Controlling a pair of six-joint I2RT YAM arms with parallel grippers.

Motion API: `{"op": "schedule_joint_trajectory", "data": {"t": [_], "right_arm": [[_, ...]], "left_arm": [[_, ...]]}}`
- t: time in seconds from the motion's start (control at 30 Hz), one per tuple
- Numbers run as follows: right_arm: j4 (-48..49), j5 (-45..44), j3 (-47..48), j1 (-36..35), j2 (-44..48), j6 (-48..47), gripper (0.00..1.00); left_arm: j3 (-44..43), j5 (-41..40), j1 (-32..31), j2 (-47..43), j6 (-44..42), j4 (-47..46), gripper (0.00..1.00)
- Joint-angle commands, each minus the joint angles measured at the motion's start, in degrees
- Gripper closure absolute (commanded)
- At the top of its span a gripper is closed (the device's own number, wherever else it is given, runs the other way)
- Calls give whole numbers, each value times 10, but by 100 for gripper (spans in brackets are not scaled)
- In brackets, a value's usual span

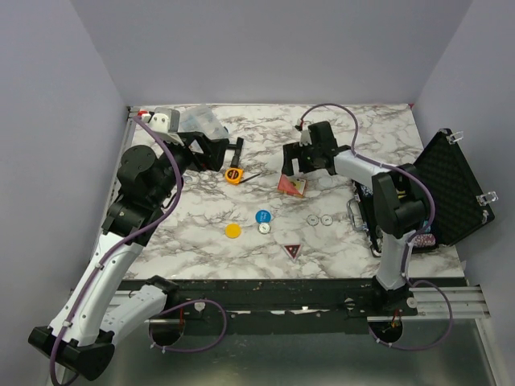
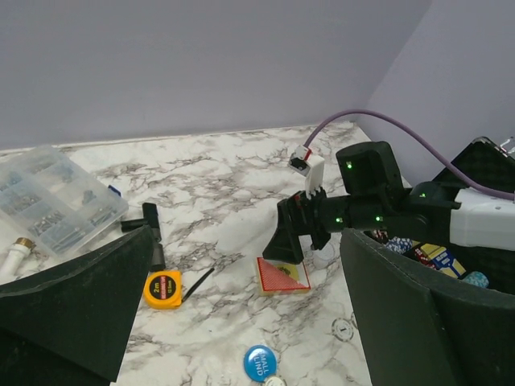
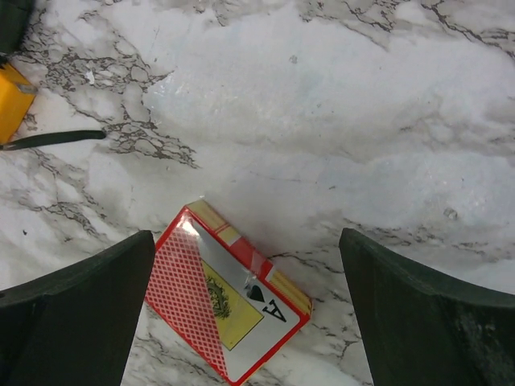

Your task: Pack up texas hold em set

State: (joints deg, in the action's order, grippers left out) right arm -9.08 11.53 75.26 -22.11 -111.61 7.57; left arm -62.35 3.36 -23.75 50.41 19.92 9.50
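Observation:
My right gripper must turn and go down and back astride the long sides of the red card box, which lies slanted to its fingers.
The red card box [image 1: 292,186] lies flat on the marble table; it also shows in the right wrist view [image 3: 229,301] and the left wrist view [image 2: 282,276]. My right gripper [image 1: 294,165] hangs open just above it, a finger on each side, not touching. The black briefcase [image 1: 451,186] stands open at the right edge with chips inside [image 2: 430,254]. A blue disc [image 1: 263,216], a yellow disc [image 1: 233,231], a white disc [image 1: 265,228] and the red triangle [image 1: 293,251] lie near the table's middle. My left gripper [image 1: 233,149] is open and empty at the back left.
An orange tape measure [image 1: 233,174] lies beside the left gripper. A clear plastic compartment box [image 2: 50,197] sits at the back left corner. Two small grey discs [image 1: 319,219] lie left of the briefcase. Purple walls enclose the table.

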Motion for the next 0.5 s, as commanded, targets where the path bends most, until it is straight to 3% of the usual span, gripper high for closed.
{"op": "schedule_joint_trajectory", "data": {"t": [0.0,0.17,0.37,0.47], "right_arm": [[-47,41,50,5,-50,-58,0],[-82,108,69,5,-82,-43,0],[-51,155,-11,3,-43,-7,0],[-45,137,-55,-10,-12,1,0]], "left_arm": [[-19,12,-4,-3,2,5,2],[-22,-8,-4,-8,6,14,2],[-20,-18,-4,-13,12,14,2],[-19,-21,-4,-16,13,15,2]]}}
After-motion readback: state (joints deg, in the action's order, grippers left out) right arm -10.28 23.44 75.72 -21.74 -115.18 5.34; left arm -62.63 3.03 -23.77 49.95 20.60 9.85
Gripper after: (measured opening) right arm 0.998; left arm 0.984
